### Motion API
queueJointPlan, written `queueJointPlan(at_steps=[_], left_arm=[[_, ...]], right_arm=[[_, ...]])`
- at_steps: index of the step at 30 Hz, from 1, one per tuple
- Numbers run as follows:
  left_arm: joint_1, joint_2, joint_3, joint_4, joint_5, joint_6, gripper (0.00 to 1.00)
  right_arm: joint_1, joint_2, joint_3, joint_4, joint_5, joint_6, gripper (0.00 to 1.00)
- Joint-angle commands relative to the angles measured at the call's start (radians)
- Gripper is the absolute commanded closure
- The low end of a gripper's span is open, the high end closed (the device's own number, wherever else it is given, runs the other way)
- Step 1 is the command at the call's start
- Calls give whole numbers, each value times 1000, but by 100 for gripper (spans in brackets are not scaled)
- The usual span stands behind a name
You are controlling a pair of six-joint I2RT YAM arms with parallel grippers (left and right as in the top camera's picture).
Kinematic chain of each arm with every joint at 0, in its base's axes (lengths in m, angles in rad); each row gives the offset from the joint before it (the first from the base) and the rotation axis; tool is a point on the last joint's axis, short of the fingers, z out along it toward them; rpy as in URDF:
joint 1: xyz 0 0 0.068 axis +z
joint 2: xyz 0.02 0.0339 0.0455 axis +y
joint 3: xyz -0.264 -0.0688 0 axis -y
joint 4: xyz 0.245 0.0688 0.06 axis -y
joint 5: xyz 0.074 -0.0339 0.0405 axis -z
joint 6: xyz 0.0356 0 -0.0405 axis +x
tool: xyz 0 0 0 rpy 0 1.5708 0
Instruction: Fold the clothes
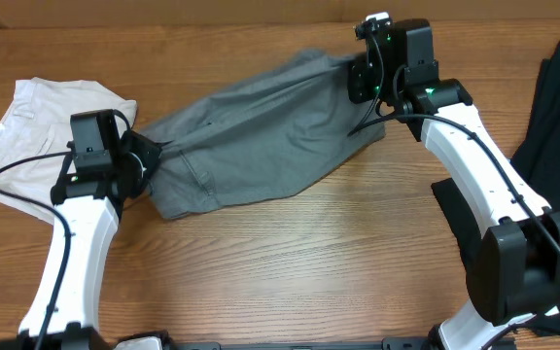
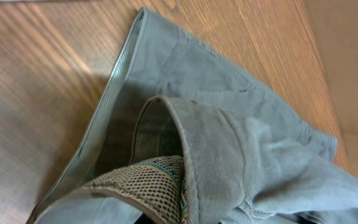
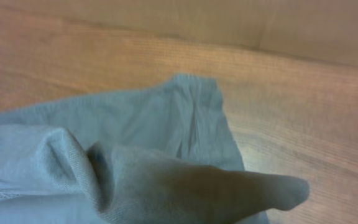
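I need to move my right gripper outward over the lower layer's far corner (image 3: 197,90) and let go of the grey cloth (image 3: 185,186), since that corner is still uncovered beyond the held fold.
A mid-grey garment (image 1: 261,131) is stretched across the middle of the table between both arms. My left gripper (image 1: 149,160) holds its lower left end; the left wrist view shows grey cloth (image 2: 229,143) with a patterned inner waistband (image 2: 148,183) bunched right at the jaws, which are hidden. My right gripper (image 1: 363,78) holds the upper right end; the right wrist view shows a fold of grey cloth (image 3: 185,186) covering the fingers. An off-white garment (image 1: 37,126) lies at the far left. A black garment (image 1: 557,107) lies at the far right.
The wooden table (image 1: 309,253) stretches in front of the grey garment. A cardboard-coloured wall (image 1: 163,12) runs along the back edge. More black cloth (image 1: 455,209) lies under the right arm.
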Motion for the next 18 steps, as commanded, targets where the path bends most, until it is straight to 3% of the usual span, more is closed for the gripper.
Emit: queueJointPlan(at_steps=[1,12,13,15,16,17,18], left_arm=[[6,73,10,51,-62,-14,96],[6,185,10,210,-63,-14,96],[6,188,10,229,-65,-14,94],[6,190,10,267,-80,-14,81],[6,190,10,279,-90,-14,74],[6,190,10,294,-91,-13,71],[8,190,10,307,-89,-13,60]], right_arm=[[-11,6,29,48,30,-5,96],[-9,94,29,188,-9,-4,92],[-8,105,29,217,-27,-4,81],[-9,127,29,285,-53,0,34],[-9,128,29,304,-50,-1,25],[-9,129,29,314,-47,0,21],[-10,128,29,327,-38,0,16]])
